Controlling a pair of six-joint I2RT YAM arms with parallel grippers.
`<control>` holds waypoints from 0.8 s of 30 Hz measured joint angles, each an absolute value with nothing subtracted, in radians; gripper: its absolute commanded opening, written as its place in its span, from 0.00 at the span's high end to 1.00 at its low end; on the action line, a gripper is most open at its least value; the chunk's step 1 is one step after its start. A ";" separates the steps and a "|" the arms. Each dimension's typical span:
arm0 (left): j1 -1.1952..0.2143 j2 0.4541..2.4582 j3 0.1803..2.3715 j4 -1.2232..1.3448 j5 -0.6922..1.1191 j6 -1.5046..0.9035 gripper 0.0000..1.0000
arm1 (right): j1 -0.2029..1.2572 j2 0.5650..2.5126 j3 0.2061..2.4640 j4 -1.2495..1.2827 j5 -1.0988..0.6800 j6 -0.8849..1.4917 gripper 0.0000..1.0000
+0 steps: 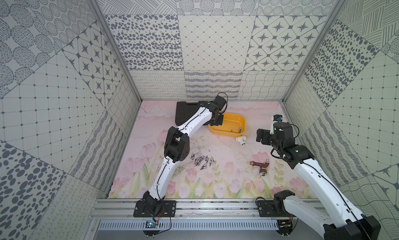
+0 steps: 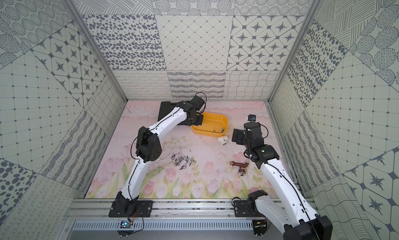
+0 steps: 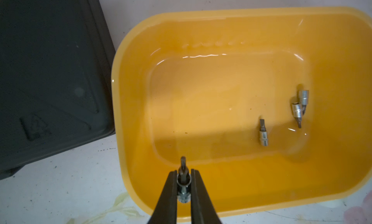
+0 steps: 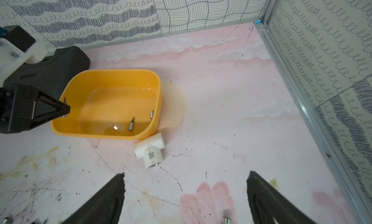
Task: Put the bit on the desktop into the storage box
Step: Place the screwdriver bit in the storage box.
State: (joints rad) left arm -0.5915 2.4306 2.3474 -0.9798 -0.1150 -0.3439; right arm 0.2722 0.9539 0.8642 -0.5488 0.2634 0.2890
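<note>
The bit already hangs inside the box's yellow rim, so the robot's left gripper should next lower toward the box's bottom by the black tool case to release it.
The yellow storage box (image 1: 222, 132) (image 2: 205, 132) stands at the back middle of the desktop, with three bits (image 3: 263, 134) lying inside it. My left gripper (image 3: 183, 171) (image 1: 218, 120) hangs over the box's left end, shut on a small metal bit (image 3: 183, 179) whose tip points into the box (image 3: 124, 112). The right wrist view shows that bit (image 4: 64, 101) just above the box's rim (image 4: 90, 132). Several more bits (image 1: 203, 161) (image 2: 183, 161) lie clustered on the desktop near the left arm's elbow. My right gripper (image 4: 185, 178) (image 1: 260, 136) is open and empty, hovering right of the box.
A black tool case (image 1: 187, 113) (image 3: 50, 71) lies against the box's left side. A white pipe tee (image 1: 240, 139) (image 4: 150, 150) touches the box's front right corner. A reddish-brown tap (image 1: 260, 165) lies front right. Patterned walls close in three sides.
</note>
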 measured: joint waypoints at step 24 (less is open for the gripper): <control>-0.594 2.516 2.361 -0.989 -0.169 -0.344 0.89 | 0.272 0.954 0.854 -0.549 0.264 0.299 0.04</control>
State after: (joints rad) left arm -0.5938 2.5160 2.3608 -0.9886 -0.1692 -0.3439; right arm 0.2722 0.9539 0.8543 -0.5488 0.2642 0.2993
